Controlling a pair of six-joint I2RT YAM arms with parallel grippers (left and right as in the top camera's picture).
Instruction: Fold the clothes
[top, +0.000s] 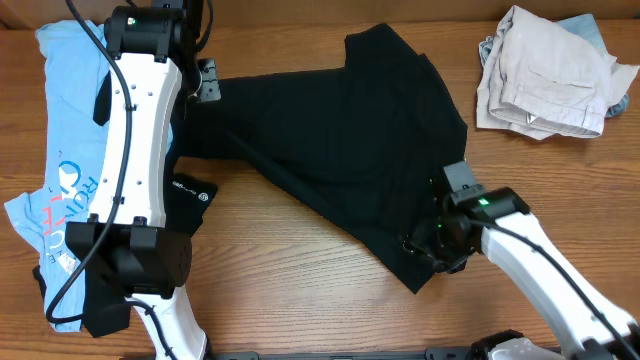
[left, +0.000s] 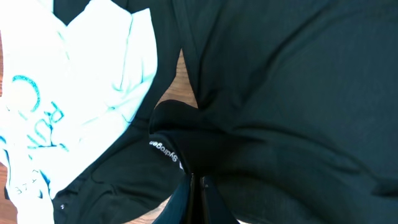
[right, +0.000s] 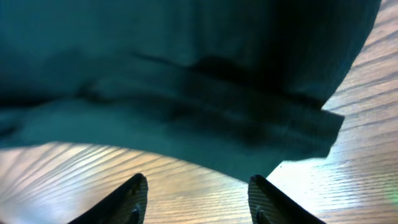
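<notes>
The robot's right gripper needs to shift to the right in the overhead view, then lower onto the shirt's edge at its near corner (top: 419, 282) (right: 258, 169).
The large black T-shirt (top: 340, 140) lies spread and rumpled across the middle of the table. My left gripper (top: 207, 82) is at its far left edge. In the left wrist view the jaws (left: 199, 193) are shut, with black T-shirt fabric (left: 292, 93) pinched between them. My right gripper (top: 428, 250) is at the shirt's near right corner. In the right wrist view its fingers (right: 199, 194) are open and empty over bare wood, just short of the shirt's hem (right: 205, 130). A light-blue printed tee (top: 70, 150) (left: 74, 93) and a black white-logo garment (top: 192, 190) (left: 165, 149) lie at the left.
A pile of beige and pale clothes (top: 550, 75) sits at the far right corner. The left arm's white links (top: 135, 150) lie over the blue tee. Bare wooden table (top: 300, 270) shows along the front.
</notes>
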